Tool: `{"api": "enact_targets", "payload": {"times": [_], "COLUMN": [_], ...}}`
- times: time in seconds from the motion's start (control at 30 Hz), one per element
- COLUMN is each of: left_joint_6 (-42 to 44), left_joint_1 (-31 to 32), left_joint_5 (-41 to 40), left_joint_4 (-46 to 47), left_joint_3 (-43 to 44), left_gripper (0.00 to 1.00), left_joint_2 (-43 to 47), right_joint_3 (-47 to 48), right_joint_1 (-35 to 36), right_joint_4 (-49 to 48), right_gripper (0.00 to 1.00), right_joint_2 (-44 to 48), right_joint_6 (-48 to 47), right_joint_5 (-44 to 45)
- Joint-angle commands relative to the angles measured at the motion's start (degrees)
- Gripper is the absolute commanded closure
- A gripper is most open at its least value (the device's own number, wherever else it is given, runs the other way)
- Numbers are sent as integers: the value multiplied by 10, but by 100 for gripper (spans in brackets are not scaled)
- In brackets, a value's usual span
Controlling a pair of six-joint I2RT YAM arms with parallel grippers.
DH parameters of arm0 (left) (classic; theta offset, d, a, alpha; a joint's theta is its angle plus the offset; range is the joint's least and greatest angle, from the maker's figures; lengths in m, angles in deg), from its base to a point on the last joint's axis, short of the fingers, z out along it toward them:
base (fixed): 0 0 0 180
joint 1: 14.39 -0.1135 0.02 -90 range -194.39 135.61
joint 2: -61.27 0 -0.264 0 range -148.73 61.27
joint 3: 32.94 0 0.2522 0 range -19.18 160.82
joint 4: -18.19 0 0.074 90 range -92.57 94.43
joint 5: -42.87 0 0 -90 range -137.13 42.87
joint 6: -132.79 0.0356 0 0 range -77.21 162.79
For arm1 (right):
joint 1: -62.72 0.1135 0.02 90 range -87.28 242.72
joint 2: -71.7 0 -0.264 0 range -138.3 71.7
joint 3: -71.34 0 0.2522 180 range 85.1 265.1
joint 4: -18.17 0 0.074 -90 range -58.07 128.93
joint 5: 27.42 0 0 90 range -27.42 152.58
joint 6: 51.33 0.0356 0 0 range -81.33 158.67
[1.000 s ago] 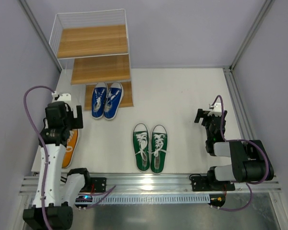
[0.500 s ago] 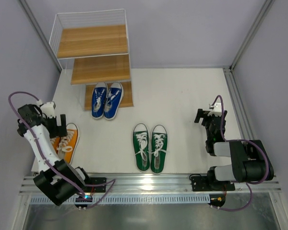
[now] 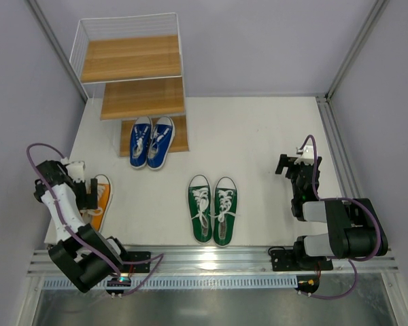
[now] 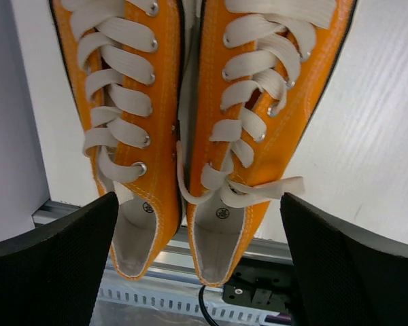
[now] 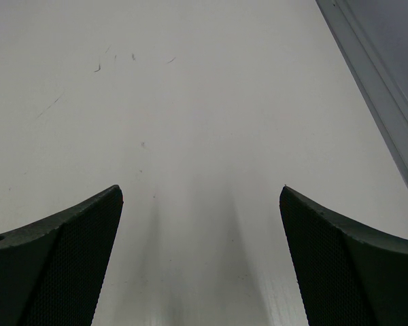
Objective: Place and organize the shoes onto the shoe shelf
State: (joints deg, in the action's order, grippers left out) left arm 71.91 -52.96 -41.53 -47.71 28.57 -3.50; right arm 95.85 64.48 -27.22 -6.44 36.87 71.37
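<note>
The adjoining inner collars of the orange pair [image 3: 103, 198] lie below my left gripper, between its open fingers, so it will next move down onto them and close there.
Three pairs of shoes show in the top view. The orange pair [image 3: 103, 198] lies at the near left, partly under my left arm. The green pair [image 3: 213, 208] lies mid-table. The blue pair [image 3: 151, 141] rests on the lowest board of the shoe shelf [image 3: 130, 58], whose upper two boards are bare. My left gripper [image 3: 88, 193] is open above the orange pair [image 4: 211, 136]. In the left wrist view its fingers [image 4: 54, 265] stand either side of the two heels, holding nothing. My right gripper [image 5: 201, 189] is open over bare table at the right [image 3: 292, 165].
An aluminium rail [image 3: 217, 257] runs along the near edge, just behind the orange heels [image 4: 258, 285]. A grey wall stands close on the left of the left arm. A metal frame rail [image 3: 336, 156] borders the table's right side.
My left arm's elbow swung in toward the table and its gripper came down and toward the near edge over the orange pair. The right arm has not moved.
</note>
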Motion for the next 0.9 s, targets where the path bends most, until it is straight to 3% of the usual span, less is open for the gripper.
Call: {"api": "enact_targets", "payload": {"times": [0.0, 0.17, 0.37, 0.6, 0.7, 0.73, 0.83, 0.87], "left_joint_6": [-10, 3, 8, 38, 73, 82, 118, 126], "left_joint_1": [-11, -12, -29, -30, -29, -29, -27, -27], "left_joint_5": [-30, -15, 10, 56, 80, 92, 95, 90], "left_joint_4": [62, 74, 84, 73, 40, 30, 12, 11], "left_joint_3": [2, -6, -5, -6, -8, -12, -25, -34], "left_gripper": [0, 0, 1, 13, 40, 62, 94, 100], "left_joint_2": [14, 17, -103, -143, -130, -125, -101, -97], "right_joint_3": [11, 11, 10, 11, 11, 11, 11, 10], "right_joint_1": [-2, -2, -1, -2, -1, -2, -2, -2], "right_joint_4": [-46, -46, -46, -46, -47, -46, -47, -46], "right_gripper": [3, 3, 3, 3, 3, 3, 3, 3], "right_joint_2": [-1, -2, -1, -1, -1, -1, -2, 0], "right_joint_6": [1, 1, 1, 1, 1, 1, 1, 1], "right_joint_5": [-4, -4, -4, -4, -4, -4, -4, -4]}}
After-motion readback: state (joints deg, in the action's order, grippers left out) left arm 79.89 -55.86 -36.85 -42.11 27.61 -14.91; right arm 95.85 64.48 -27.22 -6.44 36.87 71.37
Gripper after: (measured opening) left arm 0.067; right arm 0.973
